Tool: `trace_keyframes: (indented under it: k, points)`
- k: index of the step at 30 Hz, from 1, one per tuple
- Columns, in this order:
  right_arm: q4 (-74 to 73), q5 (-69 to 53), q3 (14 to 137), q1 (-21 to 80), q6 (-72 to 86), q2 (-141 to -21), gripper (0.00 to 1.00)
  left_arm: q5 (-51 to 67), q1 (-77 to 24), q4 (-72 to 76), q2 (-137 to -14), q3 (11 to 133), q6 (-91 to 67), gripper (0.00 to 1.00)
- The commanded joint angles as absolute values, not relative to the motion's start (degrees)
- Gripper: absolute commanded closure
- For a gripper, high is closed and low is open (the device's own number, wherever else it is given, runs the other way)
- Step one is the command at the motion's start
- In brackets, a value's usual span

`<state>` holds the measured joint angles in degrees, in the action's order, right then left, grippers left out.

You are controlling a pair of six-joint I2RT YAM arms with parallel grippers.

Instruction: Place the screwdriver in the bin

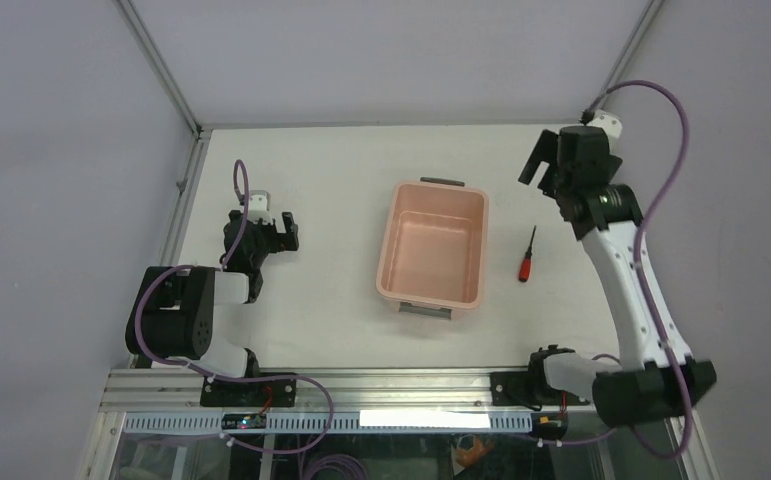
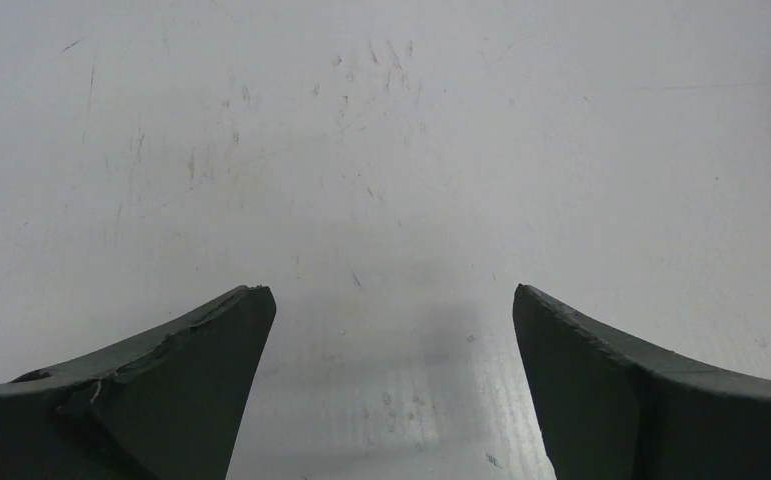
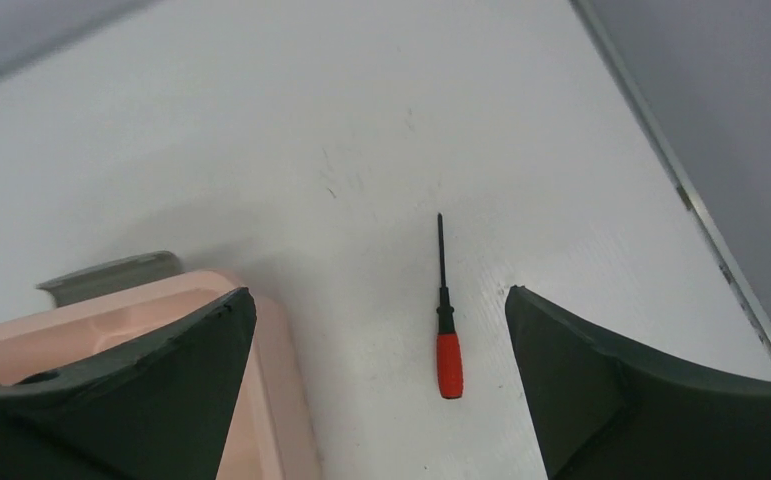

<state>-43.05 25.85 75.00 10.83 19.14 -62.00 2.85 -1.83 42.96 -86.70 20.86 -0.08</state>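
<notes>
My right gripper should next move down and back onto the stem end of the red handle (image 1: 528, 257) (image 3: 447, 338), because the screwdriver is below it and nearer my base.
The screwdriver (image 1: 527, 258), red handle and thin black shaft, lies on the white table just right of the bin (image 1: 478, 240), a salmon-pink tub with dark grey handles, nothing in it. My right gripper (image 1: 543, 165) is open and empty, raised above the table beyond the screwdriver. In the right wrist view the screwdriver (image 3: 447, 330) lies between the open fingers, far below them, with the bin's corner (image 3: 281, 340) at lower left. My left gripper (image 1: 287, 232) is open and empty, low over the table far left of the bin. The left wrist view shows only bare table between its fingertips (image 2: 391, 300).
A metal frame rail (image 1: 186, 190) runs along the table's left edge and another along the far edge. Grey walls stand on both sides. The right wrist view shows the table's edge rail (image 3: 696, 220) right of the screwdriver.
</notes>
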Motion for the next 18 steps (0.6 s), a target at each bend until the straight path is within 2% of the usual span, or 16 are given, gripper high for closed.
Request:
trace_keyframes:
  k: [1,5,8,12,15,18]
  points:
    - [-55.26,12.31,77.85,3.87,18.34,-77.00,0.01,2.59,-2.02,46.51,-86.46,21.92,-0.70,0.01]
    - [-51.81,5.50,73.31,0.20,17.84,-86.66,0.03,2.57,-1.94,46.51,-86.44,21.93,-0.70,0.01]
    - [-47.24,1.08,68.88,-1.60,17.56,-91.74,0.11,2.57,-2.02,46.75,-86.56,21.91,-0.70,0.01]
    - [-45.45,2.28,66.26,-1.76,16.89,-98.44,0.20,2.60,-2.01,46.93,-86.57,21.80,-0.70,0.01]
    - [-44.12,3.40,65.17,-2.00,16.42,-101.41,0.29,2.62,-2.02,46.93,-86.57,21.80,-0.70,0.01]
    - [-43.35,3.79,64.86,-1.98,15.84,-102.83,0.45,2.61,-1.99,46.93,-86.57,21.80,-0.70,0.01]
